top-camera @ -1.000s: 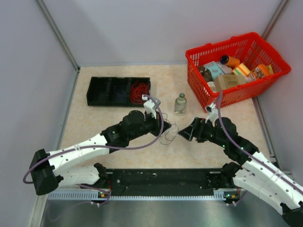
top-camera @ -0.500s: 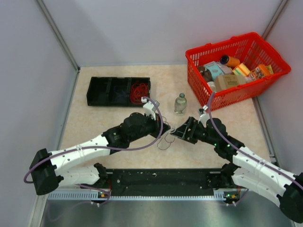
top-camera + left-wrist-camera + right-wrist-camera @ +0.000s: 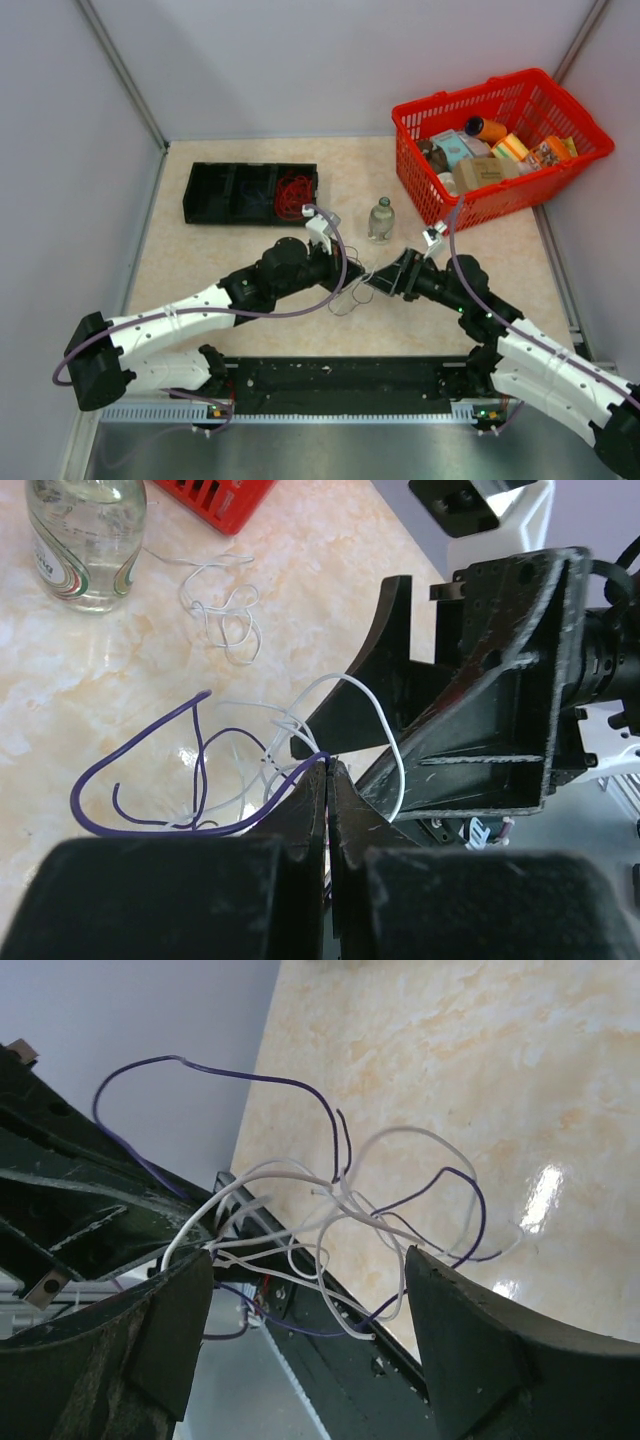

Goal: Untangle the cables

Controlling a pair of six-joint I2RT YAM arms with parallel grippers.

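Observation:
Next, my right gripper will draw away from the left gripper, then go down to the white cable on the table near the bottle, because that cable lies there apart from the tangle.
A loose tangle of thin white and dark purple-blue cables [image 3: 348,293] hangs just above the table between my two grippers. In the left wrist view my left gripper [image 3: 328,763] is shut on the purple-blue cable [image 3: 120,765], and a white loop [image 3: 372,705] arches past its tip. My right gripper [image 3: 310,1260] is open, with white and purple strands [image 3: 345,1210] hanging between its fingers. In the top view the left gripper [image 3: 350,270] and right gripper [image 3: 372,283] almost touch. A separate small white cable [image 3: 228,610] lies on the table. A red cable bunch [image 3: 293,193] sits in the black tray.
The black tray [image 3: 215,195] with compartments lies at the back left. A small glass bottle [image 3: 381,220] stands behind the grippers, also in the left wrist view [image 3: 80,540]. A red basket [image 3: 470,205] of groceries is at the back right. A black rail [image 3: 340,375] runs along the near edge.
My right gripper has moved left, up to the tangle and close to the left gripper. The left gripper has stayed shut on the cable and barely moved.

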